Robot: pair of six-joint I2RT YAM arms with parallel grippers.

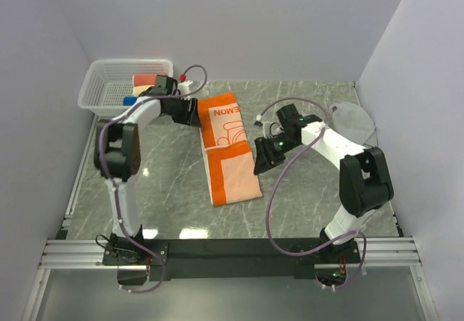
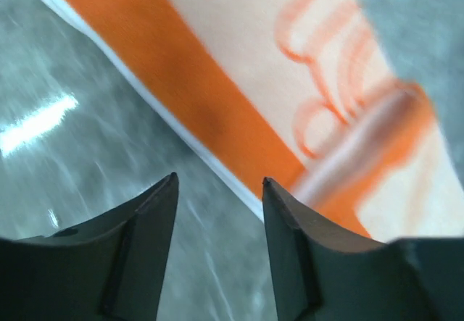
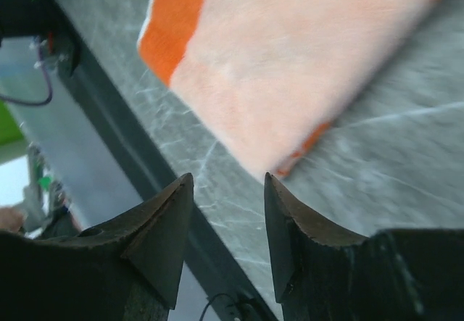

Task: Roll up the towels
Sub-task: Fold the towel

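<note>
My left gripper moves back from the orange towel's lettered end and lowers to its bordered near corner next, since that corner lies flat and uncovered.
The orange towel (image 1: pixel 229 149) lies flat in the middle of the table, folded lengthwise, its lettered end at the far side. My left gripper (image 1: pixel 192 112) hangs at its far left edge. In the left wrist view that gripper (image 2: pixel 220 180) is open over bare table, with the orange towel's (image 2: pixel 290 82) orange border just ahead. My right gripper (image 1: pixel 259 165) sits beside the towel's right edge. It is open in the right wrist view (image 3: pixel 228 176), and a corner of the orange towel (image 3: pixel 290 53) lies just beyond its fingertips. The grey towel (image 1: pixel 354 122) lies at the far right, behind the right arm.
A white mesh basket (image 1: pixel 101 89) stands at the far left corner with small red, cream and blue rolls (image 1: pixel 145 82) inside. White walls close in the table on three sides. The black rail (image 1: pixel 232 252) with the arm bases runs along the near edge.
</note>
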